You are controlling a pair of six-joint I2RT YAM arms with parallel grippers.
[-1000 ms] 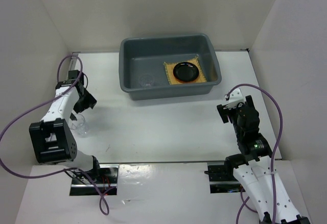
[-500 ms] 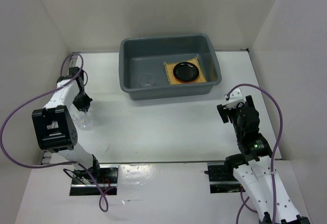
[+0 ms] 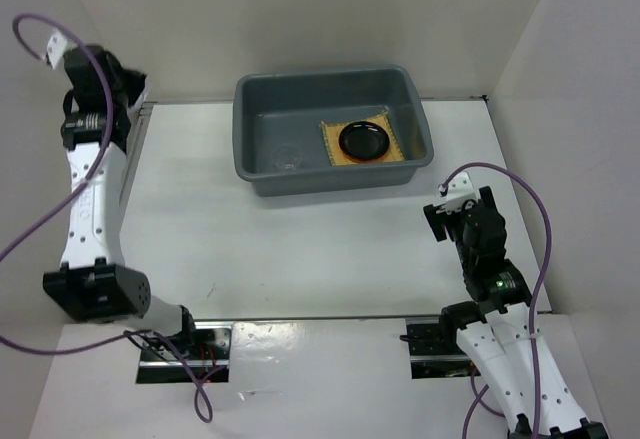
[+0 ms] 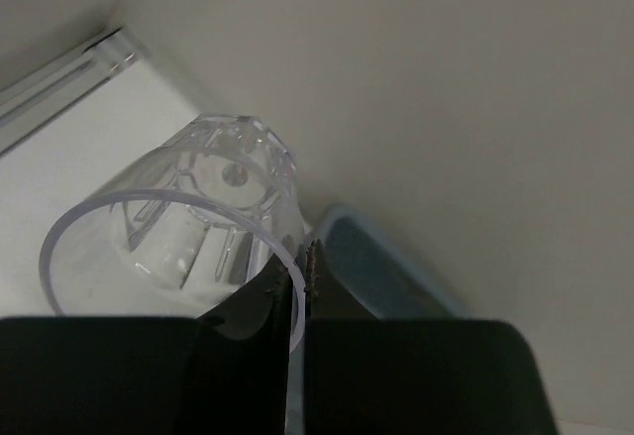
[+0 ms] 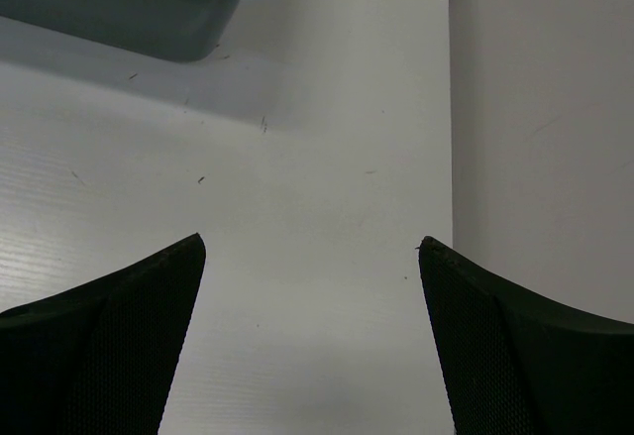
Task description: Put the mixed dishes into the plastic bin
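Observation:
I will move my left gripper to the right in the top view next, then down to let go beside the bin's other glass, because the bottom of the bin is bare there.
My left gripper [image 3: 131, 87] is raised high at the back left, shut on the rim of a small clear glass [image 4: 198, 207], which tilts away in the left wrist view. The grey plastic bin [image 3: 255, 159] stands at the back centre. Inside it lies the tan woven mat [image 3: 398, 146] with the black plate [image 3: 364, 140] on top, an orange rim showing under the plate. Another clear glass [image 3: 288, 156] sits in the bin's left half. My right gripper [image 3: 447, 211] hovers low over the table right of the bin, open, nothing between its fingers [image 5: 119, 316].
White walls close in the table on the left, back and right. A metal rail [image 4: 59, 83] runs along the left wall's foot. The bin's corner [image 5: 178, 4] shows at the top left of the right wrist view, and its edge [image 4: 386, 267] shows just past my left fingertips.
My left gripper shut on the glass that stood at the table's left and carried it up and back, high beside the left wall. The right arm has not moved.

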